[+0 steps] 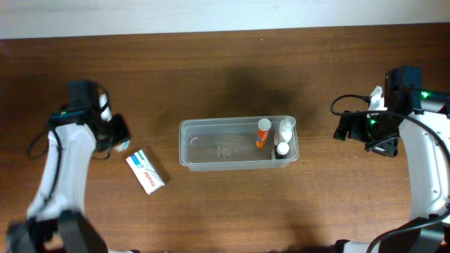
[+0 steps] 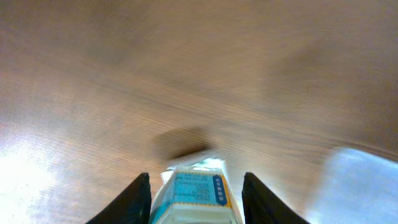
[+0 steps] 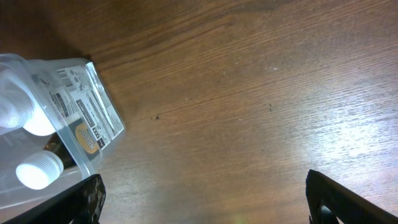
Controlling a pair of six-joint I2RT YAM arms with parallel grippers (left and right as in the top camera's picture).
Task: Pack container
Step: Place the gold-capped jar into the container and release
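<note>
My left gripper moves down and to the right in the overhead view to the container's bottom beside the orange bottle (image 1: 263,132) next, where space is free.
The clear plastic container (image 1: 211,151) lies at the table's middle. At its right end stand an orange bottle (image 1: 263,132) and two white-capped bottles (image 1: 286,126) (image 1: 281,150). My left gripper (image 1: 121,143) is left of the container. In the left wrist view its jaws (image 2: 196,180) are shut on a small blue-and-white box (image 2: 198,190), held above the wood. My right gripper (image 1: 344,128) is right of the container, wide open and empty (image 3: 202,186). The right wrist view shows the container's labelled corner (image 3: 93,81) and a white cap (image 3: 38,169).
A white flat box with red print (image 1: 145,171) lies on the table between my left gripper and the container. A pale blurred shape (image 2: 357,183) shows at the right of the left wrist view. Bare wood surrounds the container.
</note>
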